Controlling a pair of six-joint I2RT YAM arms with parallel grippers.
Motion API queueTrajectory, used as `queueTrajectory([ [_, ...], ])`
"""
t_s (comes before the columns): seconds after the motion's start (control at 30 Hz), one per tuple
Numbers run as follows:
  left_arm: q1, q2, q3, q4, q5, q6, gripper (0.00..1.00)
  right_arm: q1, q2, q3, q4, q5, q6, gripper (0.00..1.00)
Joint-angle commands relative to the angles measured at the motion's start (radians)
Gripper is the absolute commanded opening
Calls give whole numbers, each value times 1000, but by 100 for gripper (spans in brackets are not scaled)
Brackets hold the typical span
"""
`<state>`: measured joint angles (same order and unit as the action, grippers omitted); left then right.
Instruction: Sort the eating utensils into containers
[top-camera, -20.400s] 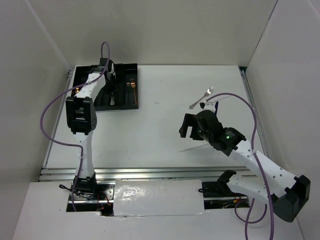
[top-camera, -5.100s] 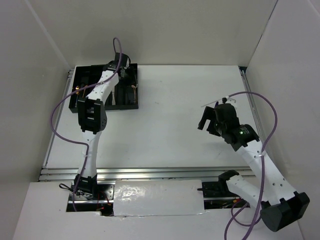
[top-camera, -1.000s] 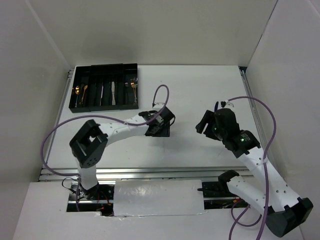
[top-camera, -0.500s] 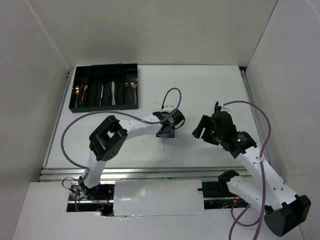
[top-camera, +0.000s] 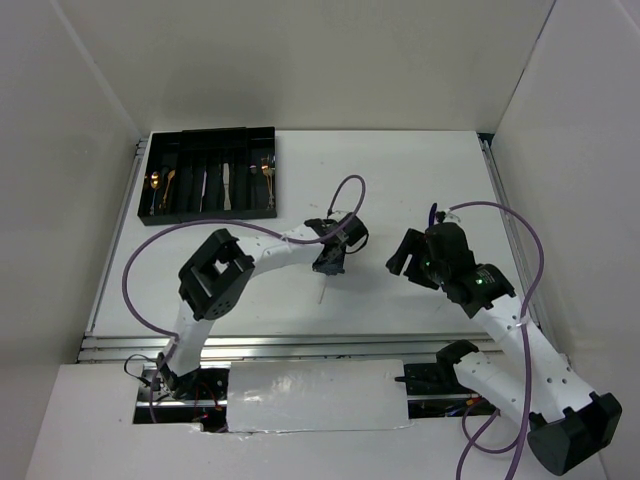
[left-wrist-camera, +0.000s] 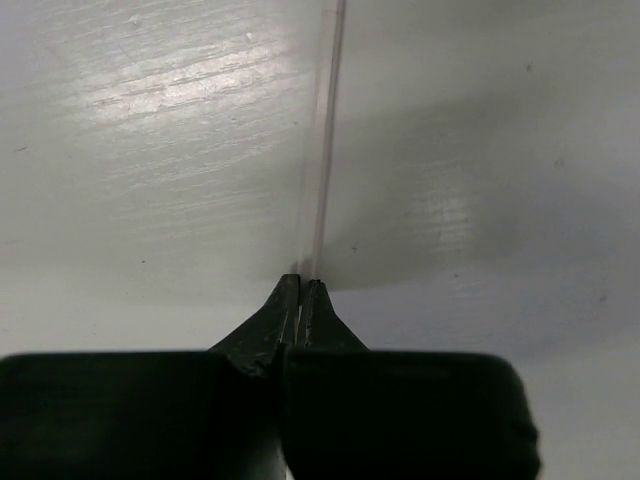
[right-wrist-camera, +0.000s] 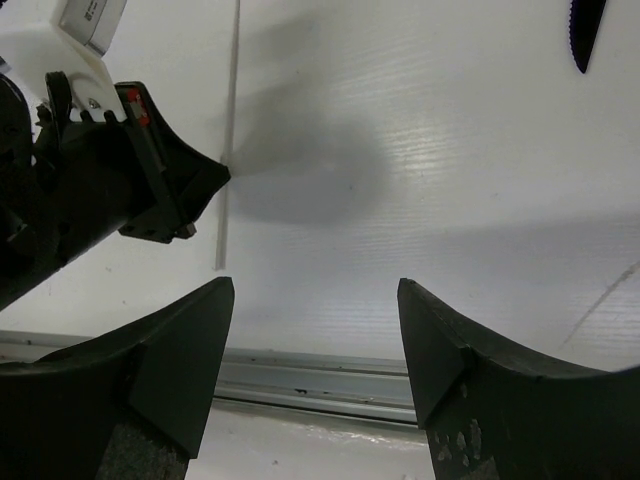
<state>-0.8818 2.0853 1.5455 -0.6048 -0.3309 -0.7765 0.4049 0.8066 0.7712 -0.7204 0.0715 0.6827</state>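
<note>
My left gripper holds the stick (top-camera: 323, 291) and will next carry it outward, to the left in the top view. It will let go of it in the tray slot (top-camera: 199, 186), because a similar thin piece lies there.
The black cutlery tray (top-camera: 210, 208) lies at the far left. Its slots hold copper-gold utensils (top-camera: 156, 184) and silver ones (top-camera: 226, 182). My left gripper (top-camera: 328, 268) is at the table's middle, shut on the thin pale stick (top-camera: 323, 291). In the left wrist view the stick (left-wrist-camera: 322, 150) runs away from the closed tips of the gripper (left-wrist-camera: 301, 282). My right gripper (top-camera: 400, 256) is open and empty just to the right. In the right wrist view it (right-wrist-camera: 315, 285) faces the stick (right-wrist-camera: 228, 120). A black serrated blade tip (right-wrist-camera: 583, 35) shows at the top right.
A metal rail (right-wrist-camera: 310, 372) runs along the table's near edge, just below my right fingers. White walls enclose the table on the left, the back and the right.
My left arm has swung right from the tray toward the right gripper. The pale stick now shows below its fingertips. My right gripper has shifted slightly left.
</note>
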Motion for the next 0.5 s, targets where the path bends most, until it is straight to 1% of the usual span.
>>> queueTrajectory([
  [0.0,35,-91,12,-59,85,147,0,-8,-26,-12,61,22,-2,74],
  [0.03,47,-132,-20,-53,93,193,0,-12,-32,-19,65,25,-6,74],
  [0.07,85,-210,-36,-49,122,215,0,-14,-35,-29,68,30,-8,74],
  [0.1,107,-249,-62,-36,162,245,0,-17,-34,-33,72,28,-9,74],
  [0.13,136,-283,-61,-50,196,303,0,-23,-34,-38,75,27,-14,74],
  [0.17,199,-333,-55,-65,229,336,0,-23,-32,-39,78,25,-15,74],
  [0.2,226,-350,-24,-90,298,415,0,-26,-30,-41,85,22,-17,74],
  [0.23,256,-382,-6,-119,300,442,0,-26,-29,-42,91,19,-17,74],
  [0.27,312,-396,10,-172,300,474,0,-28,-23,-44,95,16,-18,74],
  [0.3,340,-409,34,-191,294,526,0,-29,-23,-43,99,11,-20,74],
  [0.33,400,-441,42,-206,290,548,0,-28,-18,-44,108,7,-20,74],
  [0.37,432,-453,51,-213,276,577,0,-29,-15,-46,113,4,-20,74],
  [0.4,496,-477,47,-205,271,586,0,-29,-12,-47,124,-5,-18,74],
  [0.43,529,-487,41,-181,276,603,0,-29,-1,-47,127,-12,-17,74],
  [0.47,558,-490,50,-176,245,621,0,-29,3,-44,131,-16,-15,74],
])
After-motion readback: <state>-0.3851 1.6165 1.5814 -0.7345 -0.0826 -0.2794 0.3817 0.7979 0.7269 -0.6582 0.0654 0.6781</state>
